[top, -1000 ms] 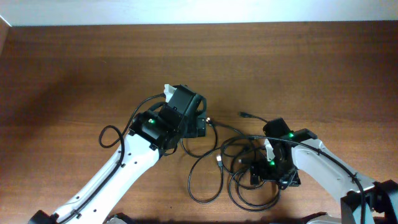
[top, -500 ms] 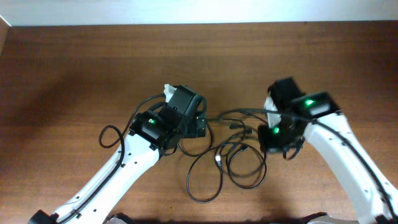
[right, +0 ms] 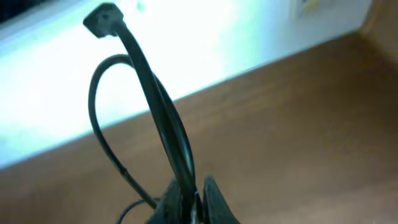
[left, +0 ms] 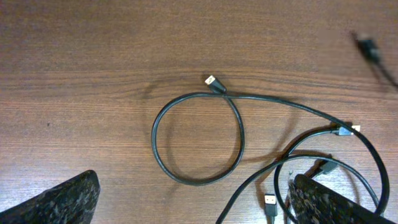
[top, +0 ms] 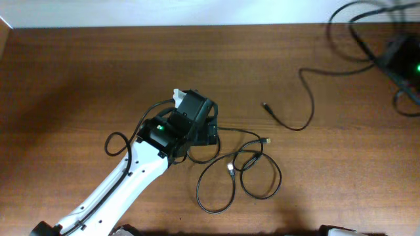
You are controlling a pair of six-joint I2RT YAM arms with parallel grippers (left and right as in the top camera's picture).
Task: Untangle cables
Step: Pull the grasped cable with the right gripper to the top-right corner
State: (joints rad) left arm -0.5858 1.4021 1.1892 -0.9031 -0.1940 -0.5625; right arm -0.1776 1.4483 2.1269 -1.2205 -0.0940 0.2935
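The robot's right gripper should tilt downward next and lower its cable onto the bare table at the table's far corner, then let go of it, because that spot is clear of the tangle.
Thin black cables point(top: 239, 172) lie in overlapping loops at the table's middle, by my left gripper point(top: 211, 131). In the left wrist view one cable forms a round loop point(left: 166, 107) with a black plug point(left: 212, 81) at its crossing, and other strands and plugs point(left: 270, 204) run on the right. My left gripper point(left: 196, 182) stands open just above them, holding nothing. My right gripper point(right: 198, 198) is shut on one cable point(right: 155, 106), which rises to a plug point(right: 102, 17). That pulled cable point(top: 306, 98) trails across the table to the right arm point(top: 401, 52) at the back right corner.
The brown wooden table point(top: 79, 72) has a white wall along its back edge. The free plug end point(top: 266, 106) of the pulled cable lies apart from the tangle. The left arm's own thicker black wire point(top: 117, 141) loops beside its white link.
My right gripper shut on a cable in the tangle, then swung up and away to the back right corner, drawing that cable out. The left arm has not moved.
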